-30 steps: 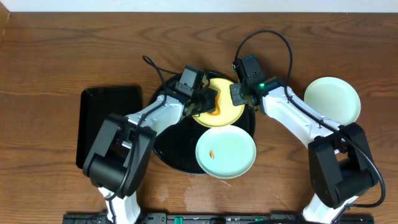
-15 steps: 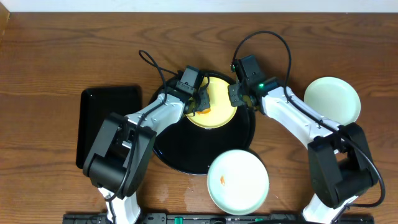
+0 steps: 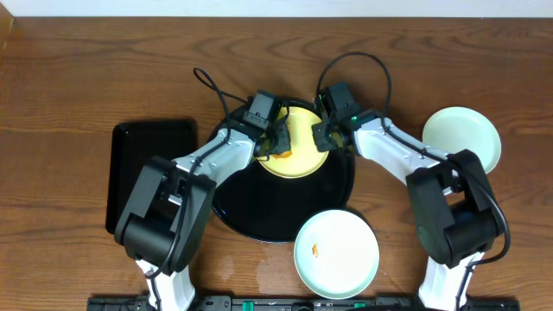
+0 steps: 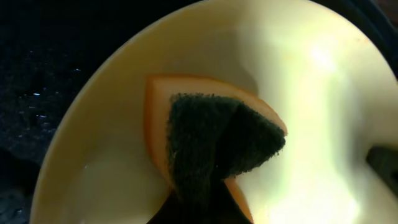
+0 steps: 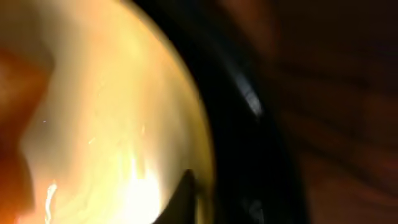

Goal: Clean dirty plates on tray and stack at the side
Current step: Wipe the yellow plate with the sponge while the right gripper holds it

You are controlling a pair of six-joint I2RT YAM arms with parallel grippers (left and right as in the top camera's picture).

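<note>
I will next wipe to the plate's edge with my left gripper, then lift over and lower the sponge (image 4: 217,143) into the rectangular black tray, since there's free room for it there.
The pale yellow plate (image 3: 301,149) lies at the back of the round black tray (image 3: 251,203). My left gripper (image 3: 275,142) is shut on an orange and dark green sponge (image 4: 217,143) and presses it on the plate's left part (image 4: 311,93). My right gripper (image 3: 327,136) grips the plate's right rim; one dark finger (image 5: 183,202) lies on the plate's inside (image 5: 106,112) by the tray rim (image 5: 242,124). A mint plate with an orange smear (image 3: 337,253) lies in front, overlapping the tray's front rim. Another mint plate (image 3: 462,138) lies on the table at the right.
A smaller rectangular black tray (image 3: 147,168) lies left of the round tray. Both arms' cables loop behind the round tray. Small wet spots show on the wood at the front by the smeared mint plate.
The smeared mint plate slid from the tray's front right towards the table's front edge. The yellow plate shifted slightly left. Both grippers stayed at the yellow plate.
</note>
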